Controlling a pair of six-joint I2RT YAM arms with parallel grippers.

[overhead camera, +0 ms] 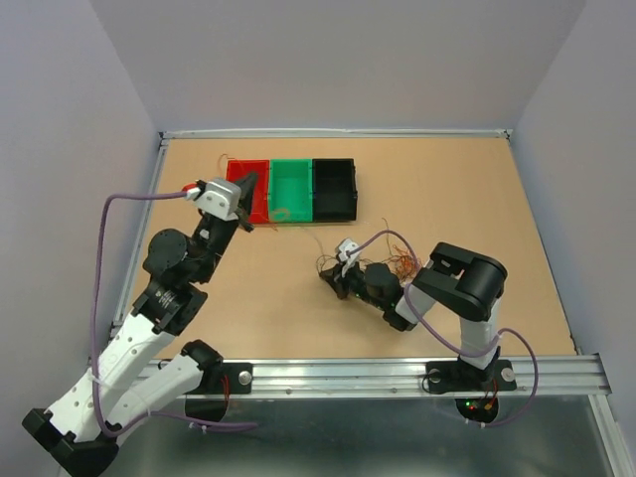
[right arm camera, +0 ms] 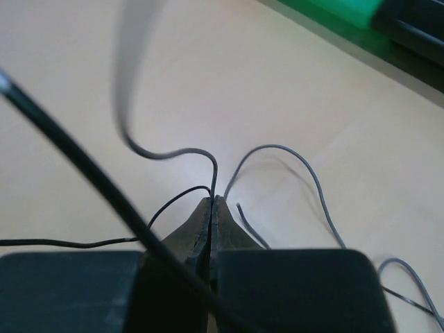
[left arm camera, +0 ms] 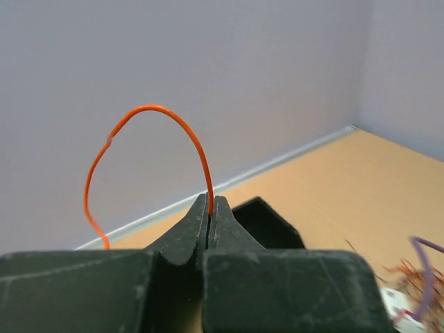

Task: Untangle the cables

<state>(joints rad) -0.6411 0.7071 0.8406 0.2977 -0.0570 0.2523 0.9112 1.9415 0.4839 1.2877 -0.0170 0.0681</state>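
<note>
My left gripper needs to tilt next until its fingers point down into the open red bin (overhead camera: 260,209) and then let go of the orange-red wire, because its fingers face the grey wall now.
My left gripper (overhead camera: 248,191) hangs over the red bin (overhead camera: 260,209). In the left wrist view it (left arm camera: 210,202) is shut on a thin orange-red wire (left arm camera: 156,109) that arcs up and left from the fingertips. My right gripper (overhead camera: 333,274) is low over the table, at the left end of a tangle of orange-brown and dark cables (overhead camera: 399,260). In the right wrist view it (right arm camera: 211,202) is shut on a thin grey wire (right arm camera: 173,154). Another grey wire (right arm camera: 291,156) and a fine black wire (right arm camera: 69,244) lie on the table beside the tips.
A green bin (overhead camera: 291,189) and a black bin (overhead camera: 334,187) stand in a row with the red bin at the back. The thin wire in front of the green bin (overhead camera: 283,213) is held up by my right gripper. Grey walls enclose the table on three sides.
</note>
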